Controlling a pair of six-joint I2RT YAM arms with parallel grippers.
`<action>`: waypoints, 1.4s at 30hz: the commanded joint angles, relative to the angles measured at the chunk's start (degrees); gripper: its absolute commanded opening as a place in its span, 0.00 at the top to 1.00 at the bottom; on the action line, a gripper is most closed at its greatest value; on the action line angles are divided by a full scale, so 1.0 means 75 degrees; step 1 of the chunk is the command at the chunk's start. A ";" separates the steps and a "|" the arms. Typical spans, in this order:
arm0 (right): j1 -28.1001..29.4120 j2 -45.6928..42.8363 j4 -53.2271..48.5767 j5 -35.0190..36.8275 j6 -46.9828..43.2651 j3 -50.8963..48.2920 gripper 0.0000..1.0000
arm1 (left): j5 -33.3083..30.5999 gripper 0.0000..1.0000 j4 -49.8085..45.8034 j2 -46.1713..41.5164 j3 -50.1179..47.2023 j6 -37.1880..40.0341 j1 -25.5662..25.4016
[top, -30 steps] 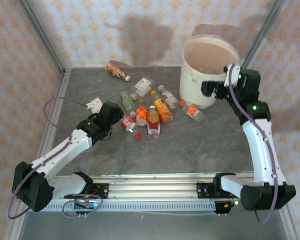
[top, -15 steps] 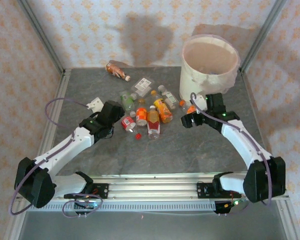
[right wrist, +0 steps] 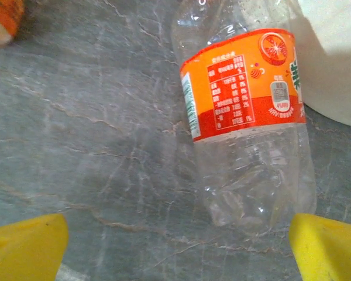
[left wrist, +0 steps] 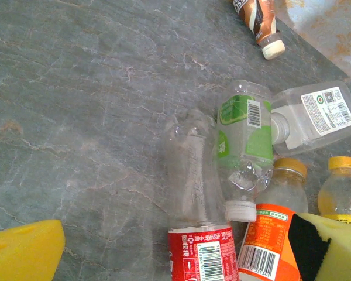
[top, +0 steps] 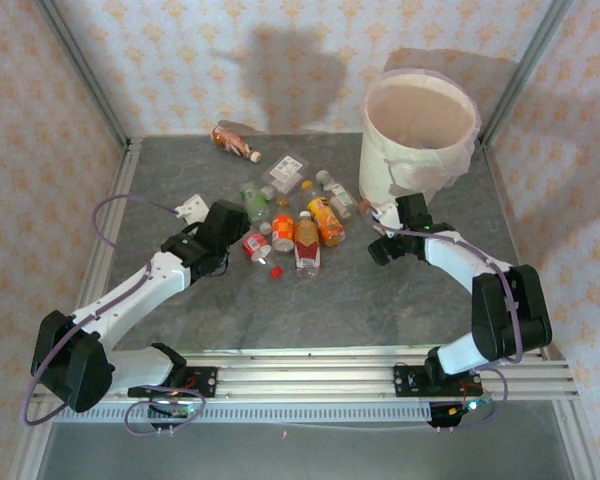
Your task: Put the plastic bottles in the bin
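The open fingers still stand short of the bottle's clear body by the orange label. The right gripper lowers outward past the bottle's bottom end onto that body next.
Several plastic bottles point(top: 295, 215) lie in a loose heap mid-table, left of the white bin point(top: 418, 130). My left gripper point(top: 238, 240) is open at the heap's left edge. In the left wrist view its yellow fingers point(left wrist: 23, 253) straddle a red-labelled bottle point(left wrist: 202, 257), beside a green-labelled one point(left wrist: 243, 132) and an orange-labelled one point(left wrist: 268, 249). My right gripper point(top: 380, 234) is low by the bin's base. It stands open point(right wrist: 175, 249) over a lying clear bottle with an orange label point(right wrist: 243, 88), its fingers point(right wrist: 330, 249) apart on either side of the bottle's bottom end.
A brown bottle point(top: 235, 142) lies alone at the back near the wall. A red cap point(top: 276, 271) sits on the red-labelled bottle in the heap. The bin's white wall point(right wrist: 336, 52) is close beside the right gripper.
My right arm has swung from the bin's rim down to the table at the bin's base, over the orange-labelled bottle. The left gripper has edged slightly toward the heap.
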 commanded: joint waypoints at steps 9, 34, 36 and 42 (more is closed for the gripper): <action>0.0064 0.1269 0.0471 0.0467 -0.1412 0.0626 0.05 | -0.0471 0.00 -0.0328 -0.0249 -0.0163 -0.0103 0.0105; 0.0474 0.0092 0.0064 0.0042 -0.1180 0.0352 0.55 | -0.0501 0.00 -0.0158 -0.0389 -0.0463 -0.0195 0.0106; 0.0552 -0.0043 -0.0175 0.0041 -0.1163 0.0388 0.55 | -0.0470 0.00 -0.0107 -0.0339 -0.0460 -0.0159 0.0105; 0.0734 -0.0661 -0.0465 0.0119 -0.1164 0.0579 0.56 | -0.0196 0.00 -0.0107 0.0045 -0.0483 -0.0379 0.0151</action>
